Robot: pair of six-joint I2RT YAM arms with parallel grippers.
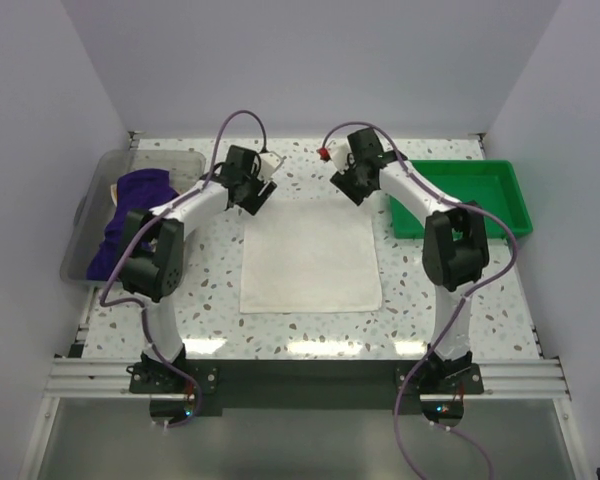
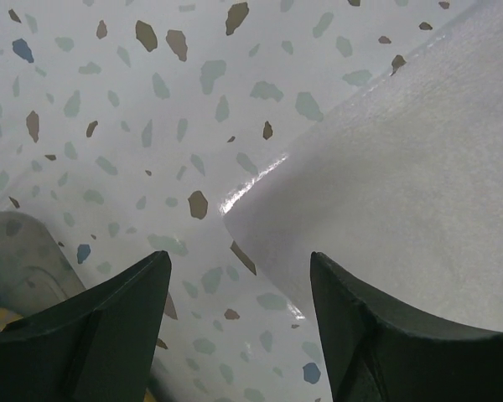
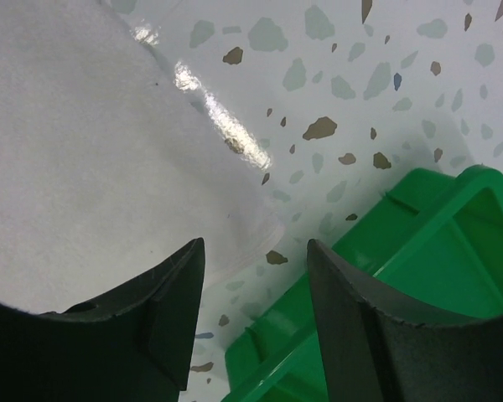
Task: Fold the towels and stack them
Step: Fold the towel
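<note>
I will move my right gripper down onto the white towel's far corner (image 1: pixel 367 206) (image 3: pixel 264 226) by the green tray, because that corner is lying flat under its open, empty fingers.
A white towel (image 1: pixel 310 255) lies flat in the middle of the speckled table. A purple towel (image 1: pixel 130 215) sits bunched in the clear bin (image 1: pixel 81 212) at the left. My left gripper (image 1: pixel 258 195) hovers over the white towel's far left corner, open with nothing between its fingers. In the left wrist view that corner (image 2: pixel 402 184) lies just ahead of the open gripper (image 2: pixel 239 260). My right gripper (image 1: pixel 345 185) hovers over the far right corner, open and empty too. The right wrist view shows the towel (image 3: pixel 84 151) by the left finger of the gripper (image 3: pixel 256 244).
A green tray (image 1: pixel 480 175) stands at the right, close to the white towel's right edge, and its rim (image 3: pixel 427 243) shows under my right fingers. The clear bin's corner (image 2: pixel 17 251) is by my left finger. White walls enclose the table.
</note>
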